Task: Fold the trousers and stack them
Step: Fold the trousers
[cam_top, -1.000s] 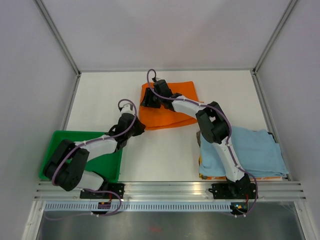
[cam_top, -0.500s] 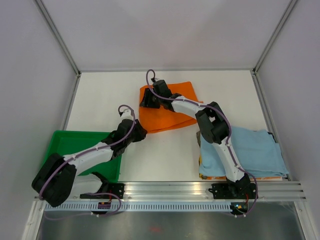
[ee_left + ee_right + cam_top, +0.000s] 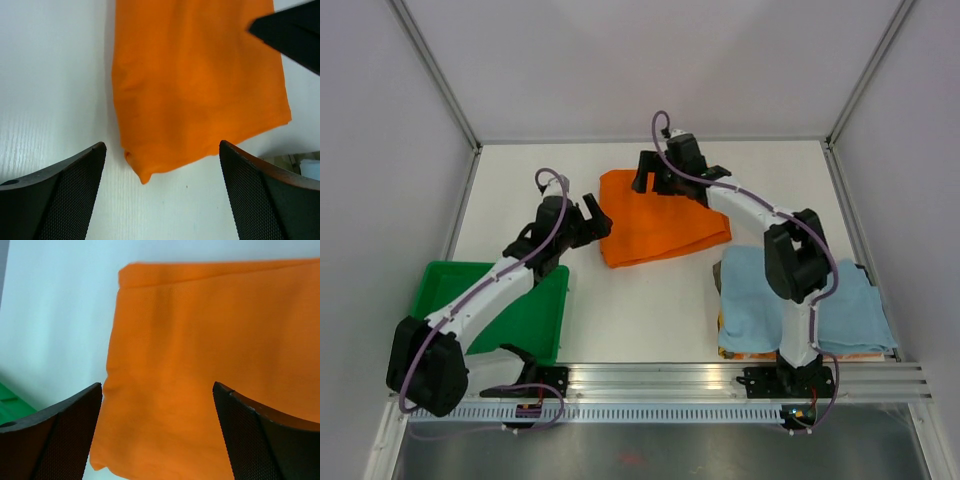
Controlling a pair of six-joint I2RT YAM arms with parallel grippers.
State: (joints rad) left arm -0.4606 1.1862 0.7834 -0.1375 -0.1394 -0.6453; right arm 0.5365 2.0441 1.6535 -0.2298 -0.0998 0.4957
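My right gripper should next move to its right in the top view and down to the trousers' side edge [image 3: 724, 218], because my left gripper faces the trousers' opposite edge.
The orange trousers [image 3: 660, 220] lie folded in a rough rectangle at the back middle of the white table. My left gripper [image 3: 597, 218] hovers open just off their left edge; in the left wrist view the trousers [image 3: 195, 85] fill the space ahead, and their near corner lies between my spread fingers [image 3: 55, 195] without touching them. My right gripper [image 3: 665, 185] hangs open above the far edge of the trousers [image 3: 215, 340], with nothing in its jaws.
A green tray [image 3: 440, 290] sits at the near left under the left arm. A folded light blue cloth [image 3: 830, 300] lies at the near right beside the right arm. Grey walls and metal posts close in the table's sides and back.
Both grippers have opened and let go of the trousers. The left one moved back and up off the left corner. The right one lifted and shifted right to the far edge.
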